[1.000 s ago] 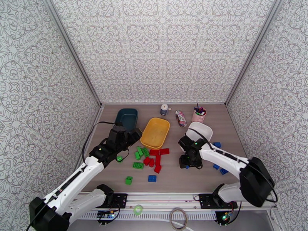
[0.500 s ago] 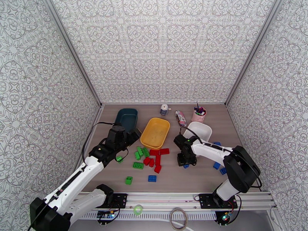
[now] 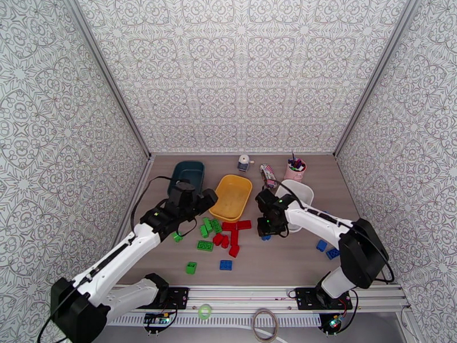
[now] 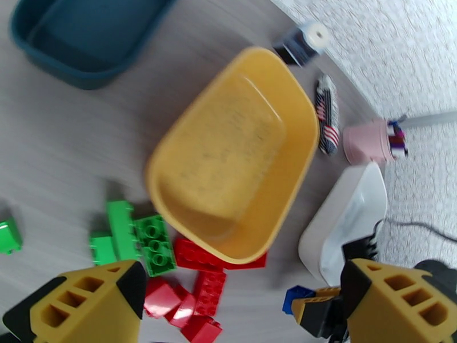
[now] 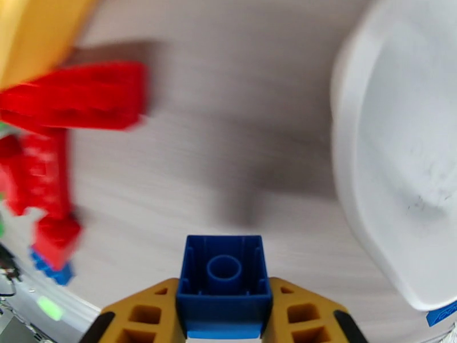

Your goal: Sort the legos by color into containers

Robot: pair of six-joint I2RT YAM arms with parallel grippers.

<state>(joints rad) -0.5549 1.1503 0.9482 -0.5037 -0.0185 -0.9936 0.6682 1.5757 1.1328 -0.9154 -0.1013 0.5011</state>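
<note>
My right gripper will rise, move outward over the white tray and release the small blue brick (image 5: pixel 224 274) inside, since the tray's rim stands higher than the brick.
My right gripper (image 3: pixel 267 228) is shut on a small blue brick (image 5: pixel 224 274), held just off the table left of the white tray (image 3: pixel 300 192), whose rim (image 5: pixel 365 167) is close by. My left gripper (image 3: pixel 204 200) is open and holds nothing. It hovers between the teal tray (image 3: pixel 188 174) and the yellow tray (image 3: pixel 231 196), above the green bricks (image 3: pixel 209 226). Red bricks (image 3: pixel 231 232) lie in a cluster in front of the yellow tray. In the left wrist view the yellow tray (image 4: pixel 234 144) and the teal tray (image 4: pixel 85 35) look empty.
Loose bricks lie nearer the front: a green one (image 3: pixel 191 267), a blue one (image 3: pixel 226 264) and two blue ones (image 3: pixel 327 250) at the right. A pink cup of pens (image 3: pixel 295 168), a striped pouch (image 3: pixel 267 175) and a small bottle (image 3: pixel 245 162) stand along the back wall.
The right gripper has shut on the blue brick and carried it up and back-left, toward the white tray's left side. The left arm has shifted right, toward the yellow tray.
</note>
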